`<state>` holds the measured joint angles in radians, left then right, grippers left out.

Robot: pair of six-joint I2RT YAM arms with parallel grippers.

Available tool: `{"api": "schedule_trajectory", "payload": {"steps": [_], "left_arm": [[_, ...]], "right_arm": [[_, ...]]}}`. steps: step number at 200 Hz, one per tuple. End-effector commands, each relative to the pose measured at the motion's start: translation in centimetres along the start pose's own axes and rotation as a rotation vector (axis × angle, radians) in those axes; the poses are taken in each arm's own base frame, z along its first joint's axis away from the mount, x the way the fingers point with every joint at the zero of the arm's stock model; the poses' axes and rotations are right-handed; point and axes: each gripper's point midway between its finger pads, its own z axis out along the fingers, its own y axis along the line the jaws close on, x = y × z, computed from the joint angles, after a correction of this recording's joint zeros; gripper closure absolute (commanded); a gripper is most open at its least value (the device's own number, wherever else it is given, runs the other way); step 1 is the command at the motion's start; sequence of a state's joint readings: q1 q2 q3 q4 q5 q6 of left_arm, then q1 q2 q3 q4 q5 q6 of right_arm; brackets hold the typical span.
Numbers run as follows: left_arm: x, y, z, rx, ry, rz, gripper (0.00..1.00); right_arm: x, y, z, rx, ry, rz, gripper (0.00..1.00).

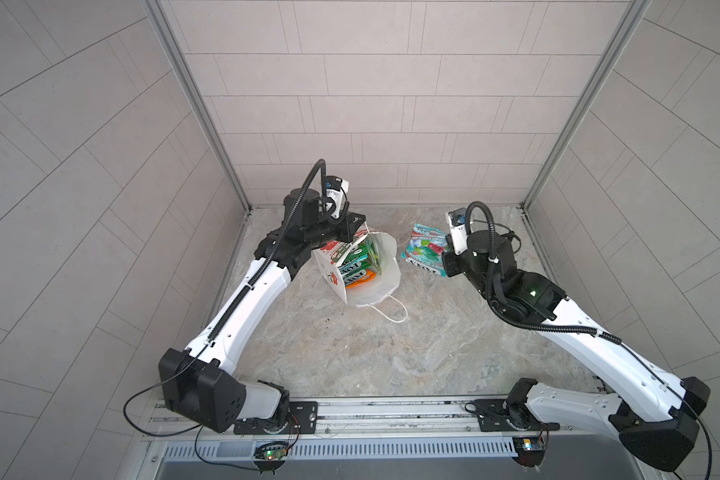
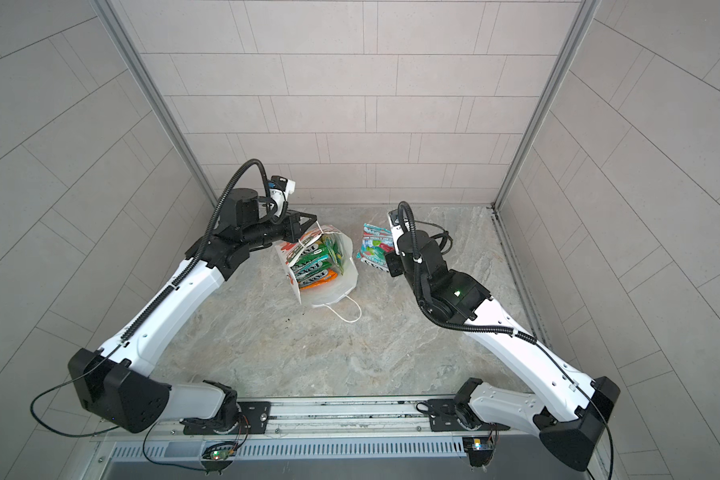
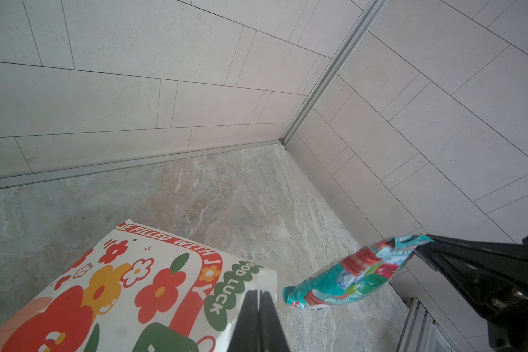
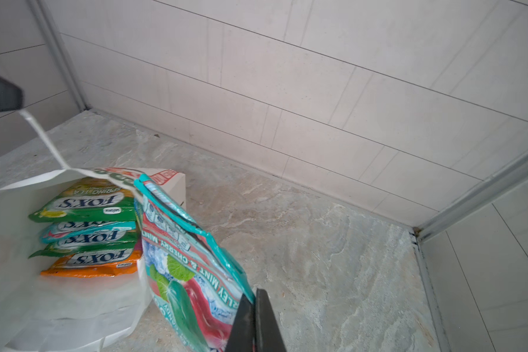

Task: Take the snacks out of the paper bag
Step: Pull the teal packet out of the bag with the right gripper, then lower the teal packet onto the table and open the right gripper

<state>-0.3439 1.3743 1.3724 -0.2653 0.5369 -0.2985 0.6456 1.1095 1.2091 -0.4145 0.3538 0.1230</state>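
Observation:
My right gripper should next go down, tilting downward, and let go of the packet's edge on the bare spot on the tabletop beside the bag, because that spot is below my right gripper.
The white paper bag (image 1: 381,270) (image 2: 341,278) (image 3: 134,274) (image 4: 58,304) lies on its side on the stone table, mouth facing right and front. Inside it several FOX'S snacks (image 1: 358,262) (image 2: 316,262) (image 4: 86,202) are stacked: green, teal and orange. My left gripper (image 1: 360,226) (image 2: 312,220) (image 3: 258,295) (image 4: 13,97) is shut on the bag's upper handle at the rim, pulling it taut. My right gripper (image 4: 253,297) (image 3: 421,243) is shut on the edge of a teal-red packet (image 1: 422,249) (image 2: 375,247) (image 3: 348,280) (image 4: 189,274), which hangs just right of the bag's mouth, outside it.
The bag's other cord handle (image 1: 391,309) (image 2: 346,309) lies loose on the table in front of the bag. Tiled walls close in the back and both sides. A metal rail (image 1: 371,415) with the arm bases runs along the front edge.

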Motion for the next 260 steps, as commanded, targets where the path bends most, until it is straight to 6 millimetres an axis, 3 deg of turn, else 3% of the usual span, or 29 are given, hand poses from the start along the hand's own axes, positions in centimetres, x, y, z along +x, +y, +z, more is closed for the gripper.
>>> {"api": "schedule_trajectory", "payload": {"steps": [1, 71, 139, 172, 213, 260], "left_arm": [[-0.4, -0.5, -0.2, 0.01, -0.023, 0.012, 1.0], [-0.6, -0.6, -0.5, 0.012, -0.029, 0.016, 1.0], [-0.5, -0.5, -0.3, 0.01, -0.023, 0.013, 1.0], [-0.5, -0.5, -0.2, 0.013, -0.022, 0.011, 1.0], [-0.5, -0.5, -0.3, 0.013, -0.024, 0.012, 1.0], [-0.5, -0.6, -0.3, 0.015, -0.024, 0.013, 1.0]], "right_arm": [[1.2, -2.0, 1.1, 0.013, 0.029, 0.127, 1.0], [5.7, -3.7, 9.2, -0.059, 0.187, 0.34, 1.0], [6.0, -0.4, 17.6, -0.298, 0.213, 0.55, 1.0], [7.6, 0.1, 21.2, -0.326, 0.241, 0.63, 1.0], [10.6, -1.4, 24.2, -0.278, 0.279, 0.677, 1.0], [14.1, -4.4, 25.7, -0.217, 0.323, 0.712, 1.0]]}}
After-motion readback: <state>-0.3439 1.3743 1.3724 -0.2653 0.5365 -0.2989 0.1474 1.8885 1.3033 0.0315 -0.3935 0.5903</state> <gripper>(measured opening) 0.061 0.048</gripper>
